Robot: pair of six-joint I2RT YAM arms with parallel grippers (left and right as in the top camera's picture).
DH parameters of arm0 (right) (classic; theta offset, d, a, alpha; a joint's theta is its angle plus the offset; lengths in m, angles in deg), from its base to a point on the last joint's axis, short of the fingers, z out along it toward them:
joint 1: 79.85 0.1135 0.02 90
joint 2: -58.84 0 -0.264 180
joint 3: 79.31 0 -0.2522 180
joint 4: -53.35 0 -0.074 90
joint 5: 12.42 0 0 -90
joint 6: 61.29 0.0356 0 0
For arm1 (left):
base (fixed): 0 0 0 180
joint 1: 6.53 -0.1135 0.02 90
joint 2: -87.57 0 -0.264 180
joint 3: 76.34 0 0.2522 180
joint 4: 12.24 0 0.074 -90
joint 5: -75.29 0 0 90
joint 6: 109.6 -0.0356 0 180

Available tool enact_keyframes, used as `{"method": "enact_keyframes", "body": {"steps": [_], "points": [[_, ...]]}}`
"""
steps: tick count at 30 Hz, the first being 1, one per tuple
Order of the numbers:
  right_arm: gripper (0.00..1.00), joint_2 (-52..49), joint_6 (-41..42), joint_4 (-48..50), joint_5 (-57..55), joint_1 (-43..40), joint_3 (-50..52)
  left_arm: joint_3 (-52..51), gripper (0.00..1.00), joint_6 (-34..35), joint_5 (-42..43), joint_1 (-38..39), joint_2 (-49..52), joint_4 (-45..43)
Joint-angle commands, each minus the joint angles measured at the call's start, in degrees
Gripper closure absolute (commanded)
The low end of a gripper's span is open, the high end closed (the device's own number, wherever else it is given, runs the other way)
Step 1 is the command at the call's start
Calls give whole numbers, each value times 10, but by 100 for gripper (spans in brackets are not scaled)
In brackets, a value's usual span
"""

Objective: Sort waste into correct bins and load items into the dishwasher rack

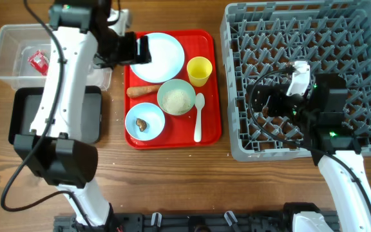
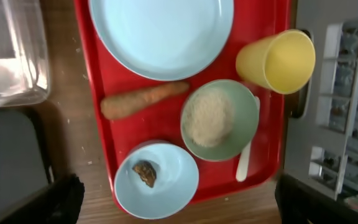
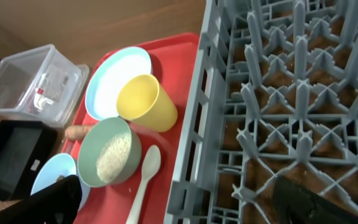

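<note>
I need to draw my left gripper back next, since the blue bowl lies back and below, and lower it onto its spoon-side rim (image 1: 164,122) (image 2: 197,178), where bare tray leaves room for the fingers.
A pale blue plate (image 1: 161,55), a yellow cup (image 1: 199,69), an orange carrot (image 1: 143,91), a bowl of white rice (image 1: 176,98), a blue bowl (image 1: 145,122) holding a brown lump (image 2: 145,173), and a white spoon (image 1: 198,116) all lie on the red tray (image 1: 206,40). The red wrapper (image 1: 38,61) lies in the clear tub (image 1: 5,38). No tissue shows. My left gripper (image 1: 134,48) is open and empty, above the plate's left edge. My right gripper (image 1: 267,103) is open and empty, over the grey rack (image 1: 301,38).
The black tray (image 1: 92,116) sits in front of the clear tub, partly under my left arm. The rack stands right beside the red tray's right edge. Bare wooden table runs along the front.
</note>
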Motion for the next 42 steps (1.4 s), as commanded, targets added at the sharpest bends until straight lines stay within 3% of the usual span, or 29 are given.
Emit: {"method": "enact_keyframes", "body": {"steps": [1, 6, 15, 20, 28, 33, 42], "points": [[0, -3, 4, 13, -1, 0, -11, -5, 0, 8, -10, 43, -2, 14], [0, -3, 3, -22, -2, 0, -11, -70, 0, 27, -17, 97, -2, -39], [0, -3, 3, -13, -2, 0, -11, -304, 0, 139, -98, 152, -53, -161], [0, -3, 4, -6, -4, 0, -11, -440, 0, 121, -94, 179, -104, -249], [0, -3, 4, -2, -4, 0, -11, -530, 4, 112, -91, 184, -104, -359], [0, -4, 4, -3, -4, 0, -11, -547, 0, 112, -62, 184, -104, -405], [0, -4, 18, 5, -4, 0, -11, -547, 0, 112, -52, 184, -103, -401]]}}
